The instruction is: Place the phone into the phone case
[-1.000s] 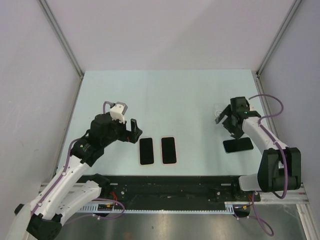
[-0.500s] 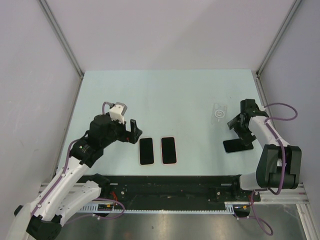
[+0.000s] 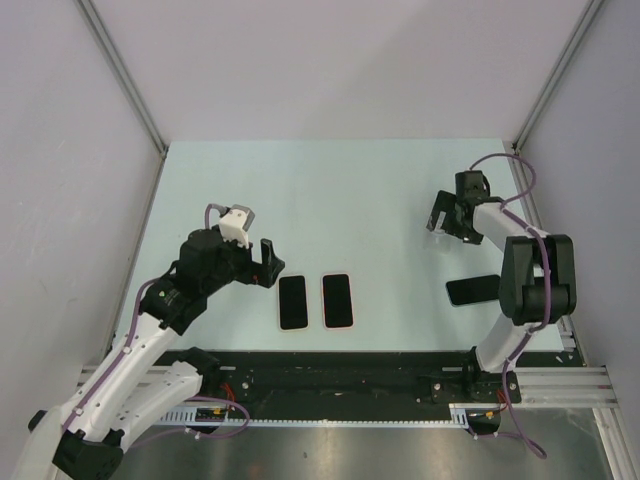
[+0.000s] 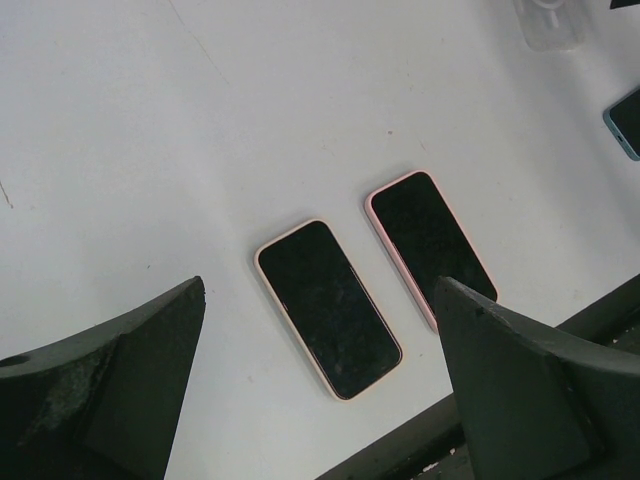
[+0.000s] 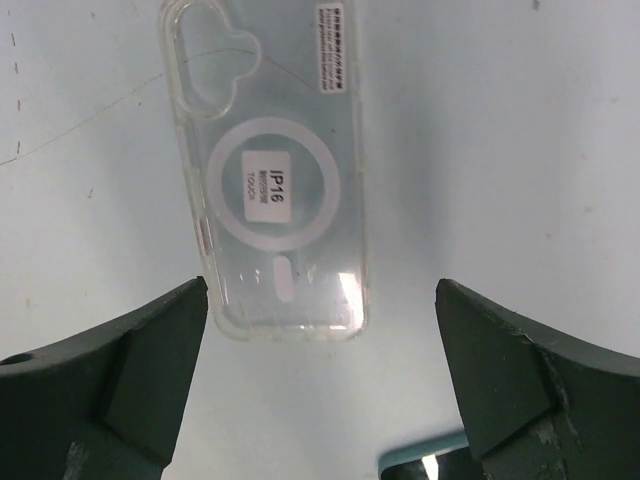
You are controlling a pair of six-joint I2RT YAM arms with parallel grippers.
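Note:
I will lower my right gripper and shift it toward the left in the wrist view to close on the case's near half, since the case (image 5: pixel 265 170) is off-centre between my fingers.
A clear phone case (image 5: pixel 265 170) with a white ring and an "IP16" label lies flat on the table. My right gripper (image 5: pixel 320 400) is open and empty just above it, with the case's lower end between the fingers. In the top view the right gripper (image 3: pixel 441 229) hovers at the right back and covers most of the case. A dark phone with a teal edge (image 3: pixel 475 290) lies near the right front; its corner shows in the right wrist view (image 5: pixel 430 462). My left gripper (image 3: pixel 268 262) is open and empty above the table's left middle.
Two dark phones with pink edges (image 3: pixel 292 302) (image 3: pixel 337 300) lie side by side near the front edge; both show in the left wrist view (image 4: pixel 328 308) (image 4: pixel 432 245). A black rail (image 3: pixel 340 375) runs along the near edge. Grey walls enclose the table.
My right gripper has swung from beside the teal-edged phone back and left, and now sits over the clear case. The left arm has not moved.

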